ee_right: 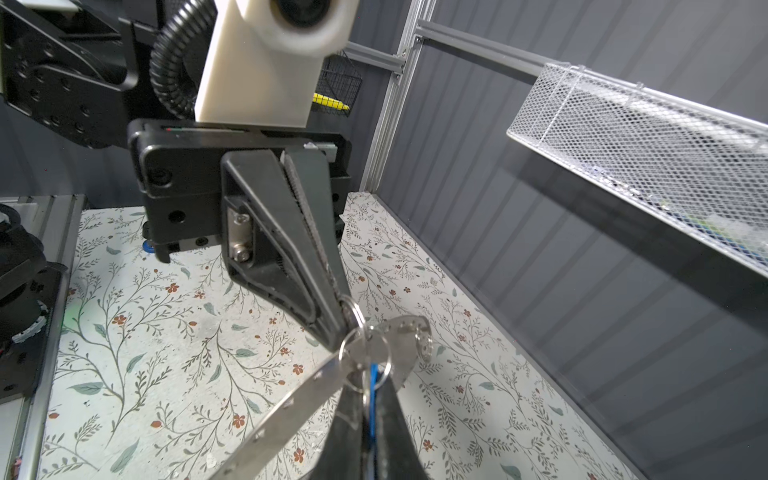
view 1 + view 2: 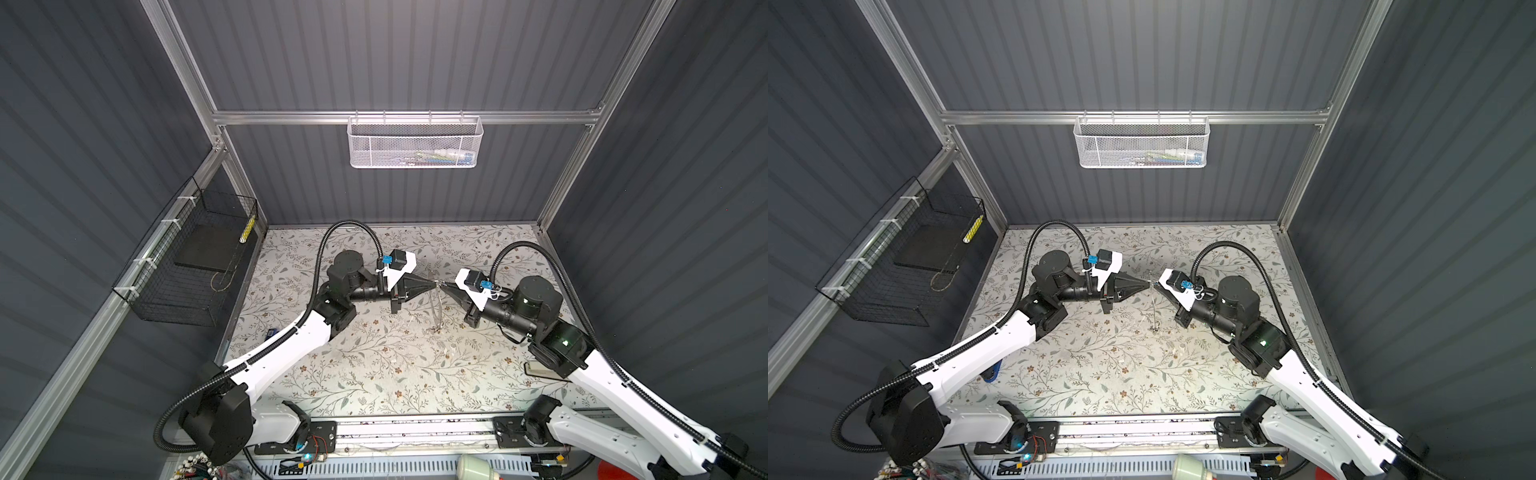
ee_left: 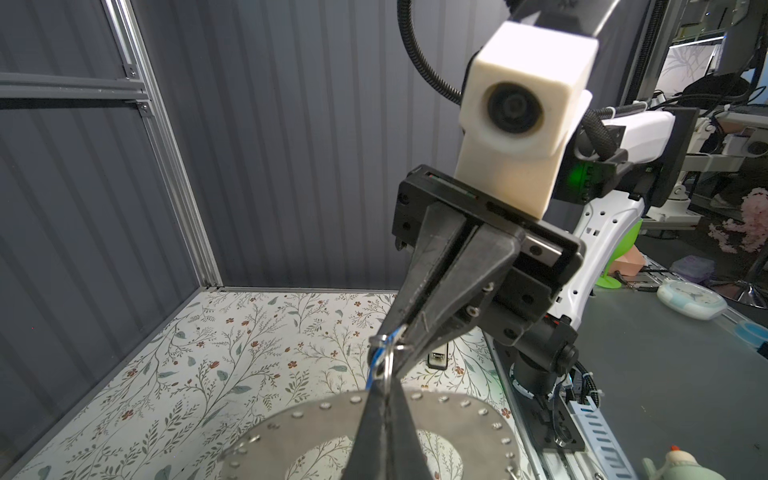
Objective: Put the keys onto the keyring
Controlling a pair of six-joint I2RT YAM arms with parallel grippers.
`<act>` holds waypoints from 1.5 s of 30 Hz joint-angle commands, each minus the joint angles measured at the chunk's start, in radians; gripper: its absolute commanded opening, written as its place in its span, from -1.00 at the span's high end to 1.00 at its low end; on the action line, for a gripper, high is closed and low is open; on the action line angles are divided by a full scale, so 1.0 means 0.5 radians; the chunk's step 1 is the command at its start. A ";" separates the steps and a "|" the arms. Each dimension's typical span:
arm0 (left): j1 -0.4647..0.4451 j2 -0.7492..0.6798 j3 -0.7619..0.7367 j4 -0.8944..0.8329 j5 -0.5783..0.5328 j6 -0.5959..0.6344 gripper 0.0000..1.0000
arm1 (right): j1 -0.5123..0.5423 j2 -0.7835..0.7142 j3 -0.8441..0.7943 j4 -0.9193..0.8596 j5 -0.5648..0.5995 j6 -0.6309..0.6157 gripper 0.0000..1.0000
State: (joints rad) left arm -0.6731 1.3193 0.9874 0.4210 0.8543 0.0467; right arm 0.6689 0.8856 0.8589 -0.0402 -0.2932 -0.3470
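My right gripper will turn its fingers downward next, lower to the bare floral table below and release the key, because the key's split rings overlap the keyring's flat ring.
Both grippers meet tip to tip above the middle of the floral table [image 2: 374, 374]. My left gripper [image 2: 433, 284] [image 3: 384, 392] is shut on a small wire ring at the band of the keyring [image 3: 307, 424], a flat grey ring with small holes. In both top views the keyring [image 2: 436, 309] [image 2: 1155, 307] hangs edge-on as a thin line. My right gripper [image 2: 443, 286] [image 1: 369, 388] is shut on a key with a blue tag [image 1: 373, 376]. Only the tag's thin blue edge shows between the jaws. Small wire split rings [image 1: 365, 357] on that key overlap the keyring's band [image 1: 291, 409] beside the left fingertips [image 1: 336, 328].
A white mesh basket [image 2: 415, 143] hangs on the back rail. A black wire basket [image 2: 191, 257] is fixed to the left wall. A small blue item [image 2: 992, 372] lies at the table's left edge. A flat pale item [image 2: 540, 370] lies half under the right arm.
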 commanded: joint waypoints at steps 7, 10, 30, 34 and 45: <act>0.000 -0.110 0.258 -0.905 -0.308 0.523 0.89 | 0.021 0.188 0.244 -0.247 0.033 -0.146 1.00; 0.008 -0.172 0.254 -1.121 -0.565 0.616 0.28 | 0.021 0.336 0.379 -0.404 0.015 -0.186 1.00; 0.196 -0.676 -0.077 -1.161 -2.357 0.293 -0.73 | 0.068 1.706 1.389 -0.905 -0.168 -0.253 1.00; 0.196 -0.625 -0.130 -1.172 -2.333 0.215 -0.73 | -0.024 1.833 1.328 -0.961 -0.107 -0.229 1.00; 0.199 -0.325 -0.177 -1.091 -2.107 0.184 -0.74 | -0.227 1.972 0.966 -1.211 0.364 -0.281 1.00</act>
State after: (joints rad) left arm -0.5789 1.1336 0.8955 -0.1463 -0.2329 0.1520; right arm 0.5648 1.8725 1.3758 -0.5713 -0.1967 -0.4793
